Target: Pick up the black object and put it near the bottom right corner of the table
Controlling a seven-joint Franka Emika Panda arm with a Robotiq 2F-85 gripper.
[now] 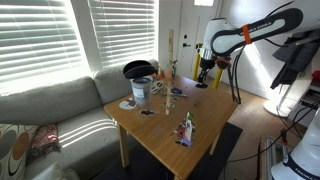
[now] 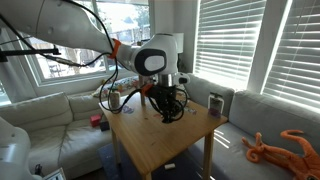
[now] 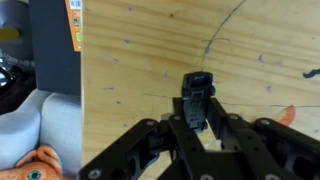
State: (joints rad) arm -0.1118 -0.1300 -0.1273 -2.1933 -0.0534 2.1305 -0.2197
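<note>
The robot's gripper has to turn and pull back, away from the sofa, to let go over the table's empty corner, which lies back from the gripper and is clear of items.
In the wrist view my gripper [image 3: 197, 122] is shut on a small black object [image 3: 197, 95], just above the light-brown wooden table [image 3: 130, 80]. In an exterior view the gripper [image 1: 203, 72] hangs over the table's far end [image 1: 170, 125]. In an exterior view the gripper [image 2: 170, 100] is low over the table [image 2: 150, 145], with my own dark looped cables around it.
A white paint can [image 1: 141, 91], a black bowl [image 1: 137, 69], a bottle [image 1: 186, 130] and small items stand on the table. A grey sofa [image 1: 50, 105] borders it. A dark box [image 3: 55, 45] lies at the table edge. An orange plush [image 2: 280, 148] lies on the sofa.
</note>
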